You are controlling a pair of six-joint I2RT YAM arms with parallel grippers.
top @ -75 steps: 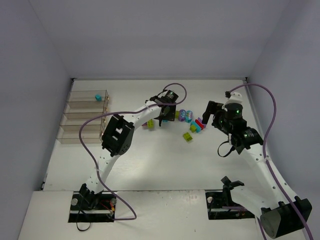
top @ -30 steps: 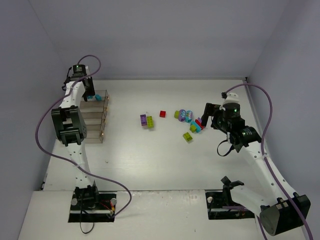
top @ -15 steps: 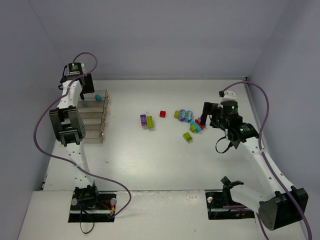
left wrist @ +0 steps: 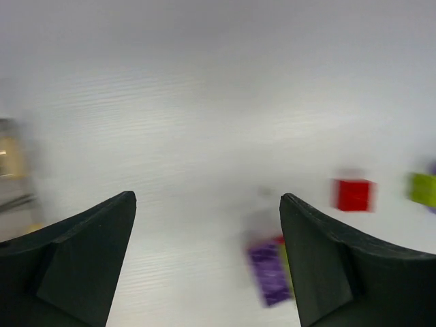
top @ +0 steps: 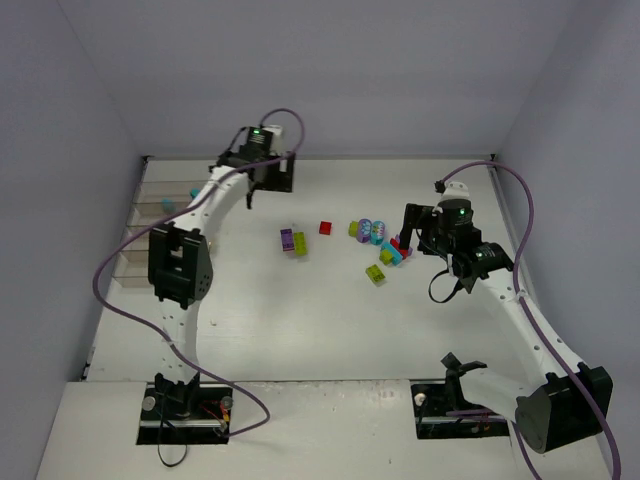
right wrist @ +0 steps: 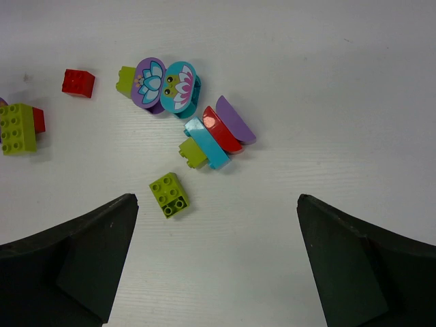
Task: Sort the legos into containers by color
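Note:
My left gripper goes to the right in the top view and down onto the red brick [top: 325, 228] [left wrist: 353, 195] next, as bare table around it leaves both fingers room.
The clear containers [top: 150, 225] stand in a row at the far left, with a cyan brick [top: 167, 205] showing in the far bins. Loose legos lie mid-table: a purple-and-lime pair [top: 293, 241], a red brick [top: 325, 228], a lime brick [top: 376, 273] and a mixed cluster [top: 380, 238]. My left gripper [top: 275, 172] is open and empty, up at the back between the bins and the bricks. Its blurred view shows the purple brick [left wrist: 271, 272] and the red brick [left wrist: 353, 195]. My right gripper [top: 410, 228] is open and empty just right of the cluster. Its view shows the lime brick [right wrist: 170, 195] and the stacked cyan, red and purple pieces [right wrist: 218, 136].
Two round printed pieces [right wrist: 167, 83], one purple and one cyan, lie beside a small lime brick. A lime brick with a red one [right wrist: 17, 127] shows at the left edge of the right wrist view. Grey walls enclose the white table [top: 300, 320] on three sides.
My left arm has swung right, away from the far bin to the back middle of the table. My right gripper has shifted slightly. The loose bricks have not moved.

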